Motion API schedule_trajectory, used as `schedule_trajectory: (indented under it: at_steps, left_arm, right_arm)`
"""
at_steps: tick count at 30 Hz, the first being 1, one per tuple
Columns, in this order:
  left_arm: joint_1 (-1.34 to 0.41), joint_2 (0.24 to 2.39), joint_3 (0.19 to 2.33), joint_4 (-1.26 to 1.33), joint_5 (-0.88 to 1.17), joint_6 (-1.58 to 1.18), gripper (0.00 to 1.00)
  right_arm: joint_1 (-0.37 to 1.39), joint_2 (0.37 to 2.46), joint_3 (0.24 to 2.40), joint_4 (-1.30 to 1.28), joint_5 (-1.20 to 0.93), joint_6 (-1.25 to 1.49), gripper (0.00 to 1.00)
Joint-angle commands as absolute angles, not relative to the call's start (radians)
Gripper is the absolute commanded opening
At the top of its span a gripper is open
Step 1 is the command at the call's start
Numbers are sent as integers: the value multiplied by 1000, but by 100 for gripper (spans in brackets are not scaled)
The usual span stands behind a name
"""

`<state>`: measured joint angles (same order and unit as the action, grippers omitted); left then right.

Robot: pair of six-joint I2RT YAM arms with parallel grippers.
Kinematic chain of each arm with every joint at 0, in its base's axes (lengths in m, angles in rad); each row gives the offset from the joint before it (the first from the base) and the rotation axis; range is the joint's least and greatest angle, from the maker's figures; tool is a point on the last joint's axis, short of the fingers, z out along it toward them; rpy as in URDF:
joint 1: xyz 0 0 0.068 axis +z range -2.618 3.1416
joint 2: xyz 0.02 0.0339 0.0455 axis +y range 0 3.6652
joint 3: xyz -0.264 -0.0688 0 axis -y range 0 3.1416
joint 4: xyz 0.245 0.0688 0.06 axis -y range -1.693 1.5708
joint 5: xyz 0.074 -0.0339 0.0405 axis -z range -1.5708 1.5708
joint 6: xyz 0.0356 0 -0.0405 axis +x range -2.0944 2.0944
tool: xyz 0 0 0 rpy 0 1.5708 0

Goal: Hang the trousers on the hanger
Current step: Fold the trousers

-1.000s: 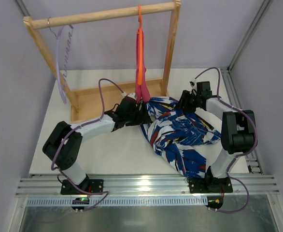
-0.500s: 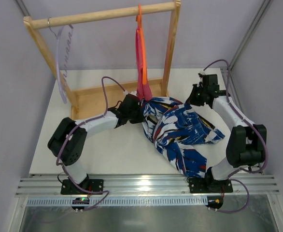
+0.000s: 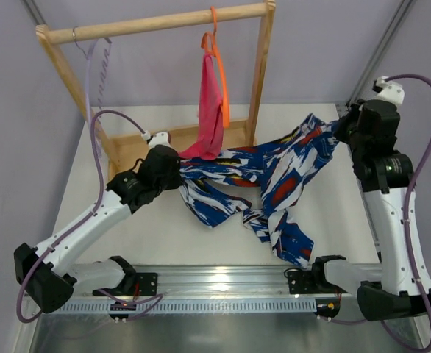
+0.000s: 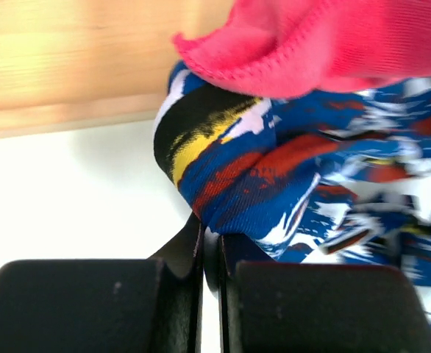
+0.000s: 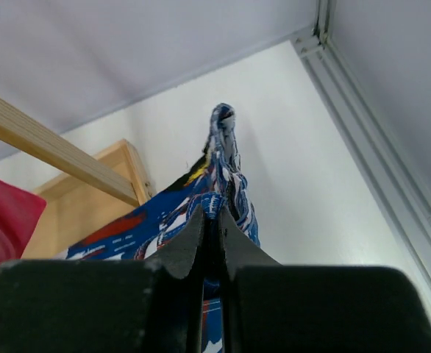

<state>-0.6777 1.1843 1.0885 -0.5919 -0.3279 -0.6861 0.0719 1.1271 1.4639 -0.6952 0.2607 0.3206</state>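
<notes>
I will next move my right gripper down and back and let go of the bunched fold on the bare tabletop, because that open place is below the gripper and nearer my base.
The trousers (image 3: 274, 173), in a blue, white, red and black print, hang stretched between my two grippers, and their lower part trails on the table toward the near edge. My left gripper (image 3: 177, 170) is shut on their left end (image 4: 245, 184), low beside the rack base. My right gripper (image 3: 340, 131) is raised at the far right and shut on a bunched fold of the other end (image 5: 223, 169). The pale lilac hanger (image 3: 89, 88) hangs from the left end of the wooden rail, apart from both grippers.
A wooden rack (image 3: 157, 23) stands at the back on a flat wooden base (image 3: 138, 151). An orange hanger (image 3: 217, 66) on its rail carries a pink cloth (image 3: 209, 118), whose hem (image 4: 326, 44) lies over the trousers next to my left gripper. A metal rail (image 3: 215, 283) runs along the table's near edge.
Both grippers have shut on the trousers and drawn apart. The left moved left, the right rose toward the far right. The heaped trousers are now pulled out into a span.
</notes>
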Motion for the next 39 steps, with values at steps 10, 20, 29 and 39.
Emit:
schedule_trajectory:
  at_steps: [10, 20, 29, 39]
  left_arm:
    - [-643, 1153, 1032, -743, -487, -621, 31]
    - [-667, 1143, 947, -496, -28, -563, 76]
    - [-667, 1241, 924, -658, -290, -627, 79]
    - [-660, 1334, 980, -655, -393, -696, 82]
  right_arm:
    - [71, 899, 1451, -707, 351, 342, 4]
    - [71, 914, 1362, -730, 373, 305, 4]
    - [72, 753, 1033, -744, 19, 460, 4]
    - [71, 672, 1061, -830, 388, 604, 74]
